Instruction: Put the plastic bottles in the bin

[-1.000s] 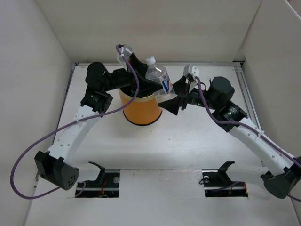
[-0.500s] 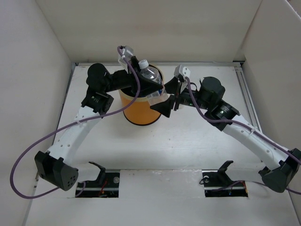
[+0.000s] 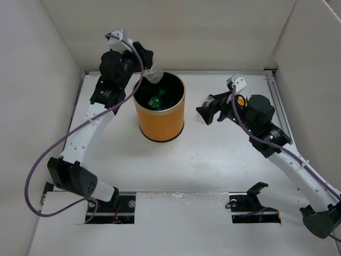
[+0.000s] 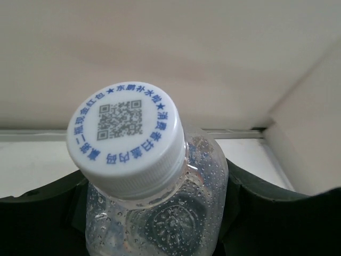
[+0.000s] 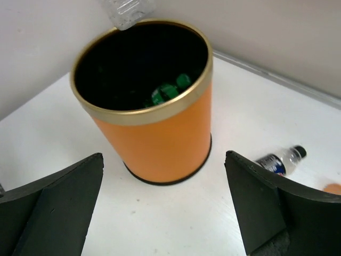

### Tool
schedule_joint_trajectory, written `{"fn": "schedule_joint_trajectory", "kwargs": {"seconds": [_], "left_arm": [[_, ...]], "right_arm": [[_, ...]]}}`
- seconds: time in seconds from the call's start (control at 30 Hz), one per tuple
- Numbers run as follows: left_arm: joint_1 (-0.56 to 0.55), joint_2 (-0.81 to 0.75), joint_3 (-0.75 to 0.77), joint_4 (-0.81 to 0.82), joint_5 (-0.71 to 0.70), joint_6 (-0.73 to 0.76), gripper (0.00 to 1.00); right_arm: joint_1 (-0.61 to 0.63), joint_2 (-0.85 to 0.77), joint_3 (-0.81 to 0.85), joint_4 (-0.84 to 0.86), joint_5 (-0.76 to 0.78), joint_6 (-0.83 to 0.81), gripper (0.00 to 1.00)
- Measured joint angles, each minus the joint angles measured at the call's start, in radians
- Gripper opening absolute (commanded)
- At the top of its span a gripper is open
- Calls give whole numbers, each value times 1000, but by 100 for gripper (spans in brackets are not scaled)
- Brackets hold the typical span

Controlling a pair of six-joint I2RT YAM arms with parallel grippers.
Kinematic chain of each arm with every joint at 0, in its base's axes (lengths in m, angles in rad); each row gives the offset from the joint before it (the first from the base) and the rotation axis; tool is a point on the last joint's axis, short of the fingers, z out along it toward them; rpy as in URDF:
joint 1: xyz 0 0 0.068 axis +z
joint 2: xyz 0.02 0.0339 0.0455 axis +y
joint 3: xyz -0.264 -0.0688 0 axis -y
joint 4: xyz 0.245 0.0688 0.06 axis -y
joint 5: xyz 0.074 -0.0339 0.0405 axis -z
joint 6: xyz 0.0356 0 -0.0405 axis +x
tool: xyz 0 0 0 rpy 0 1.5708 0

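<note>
I will next swing my right gripper to the right in the top view, tip it downward and lower it onto the orange bottle [image 3: 241, 101], because the bottle is outside the bin [image 3: 160, 120].
My left gripper [image 3: 149, 71] is shut on a clear plastic bottle [image 3: 155, 78] and holds it above the far left rim of the orange bin [image 3: 160, 120]. The left wrist view shows that bottle [image 4: 160, 213] between the black fingers, its white printed cap [image 4: 125, 136] towards the camera. A green bottle [image 3: 156, 101] lies inside the bin [image 5: 160, 133]. My right gripper [image 3: 205, 113] stands open right of the bin, with nothing between its fingers [image 5: 58, 202]. A small clear bottle with a dark cap [image 5: 279, 161] and an orange bottle [image 5: 333, 188] lie on the table to the right.
White walls enclose the table [image 3: 213, 160] at the back and on both sides. Two black arm rests [image 3: 254, 190] sit at the near edge. A purple cable [image 3: 48, 160] hangs along the left arm.
The clear bottle has passed from my right gripper to my left. The right gripper opened and drew back to the right. The left arm carried the bottle to the bin's far left rim.
</note>
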State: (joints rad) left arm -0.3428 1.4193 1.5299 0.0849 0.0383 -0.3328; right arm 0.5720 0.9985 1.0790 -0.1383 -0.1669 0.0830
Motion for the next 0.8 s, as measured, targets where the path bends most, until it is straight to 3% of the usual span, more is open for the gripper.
{"fn": "schedule_joint_trajectory", "kwargs": {"seconds": [0.03, 0.07, 0.17, 0.2, 0.23, 0.5, 0.8], "left_arm": [[3, 26, 4, -3, -35, 14, 25], [3, 51, 5, -10, -75, 30, 44], [3, 122, 4, -37, -105, 56, 84], [3, 141, 4, -47, -108, 64, 95], [2, 155, 4, -58, -110, 69, 100], [2, 112, 2, -87, -80, 79, 100], [0, -146, -29, -131, -113, 78, 100]], "right_arm": [[-8, -9, -7, -14, 15, -1, 100], [-18, -16, -13, -26, 27, -2, 100], [-57, -31, -16, -68, 64, -5, 100], [-75, -34, -16, -77, 73, -5, 100], [-91, -35, -16, -87, 83, -6, 100], [-209, 26, 2, -191, 242, 40, 100], [-361, 317, 108, -356, 444, 263, 100]]}}
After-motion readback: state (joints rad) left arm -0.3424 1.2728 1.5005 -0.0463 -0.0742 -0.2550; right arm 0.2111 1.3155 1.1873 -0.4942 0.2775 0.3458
